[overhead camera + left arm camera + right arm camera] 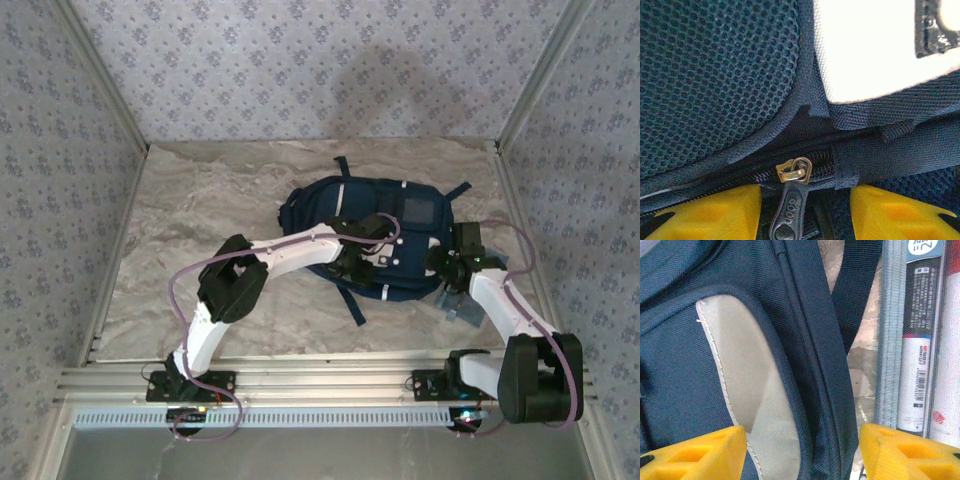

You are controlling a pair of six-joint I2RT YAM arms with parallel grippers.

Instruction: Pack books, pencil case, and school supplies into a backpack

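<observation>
The dark zipper pull point(789, 212) is off-centre between the open fingers. My left gripper should next shift slightly away from the white patch, centre on the pull and close.
The navy backpack point(400, 215) lies flat in the middle of the table. My left gripper point(355, 265) reaches over its near edge. In the left wrist view that gripper point(805, 215) stands open, its yellow fingers point(705, 212) on either side of the dark zipper pull point(789, 212) and brass slider point(795, 170), not touching them. My right gripper point(802, 455) is open over the backpack's right edge point(810, 365), beside a white patch point(745, 375). The translucent grey pencil case point(920, 340) lies on the table just right of it. The books are out of view.
Patterned walls close in the marble table point(200, 200) on three sides, with a metal rail point(330, 375) along the near edge. A dark strap point(355, 305) trails from the backpack toward the rail. Bare tabletop lies to the left of the backpack.
</observation>
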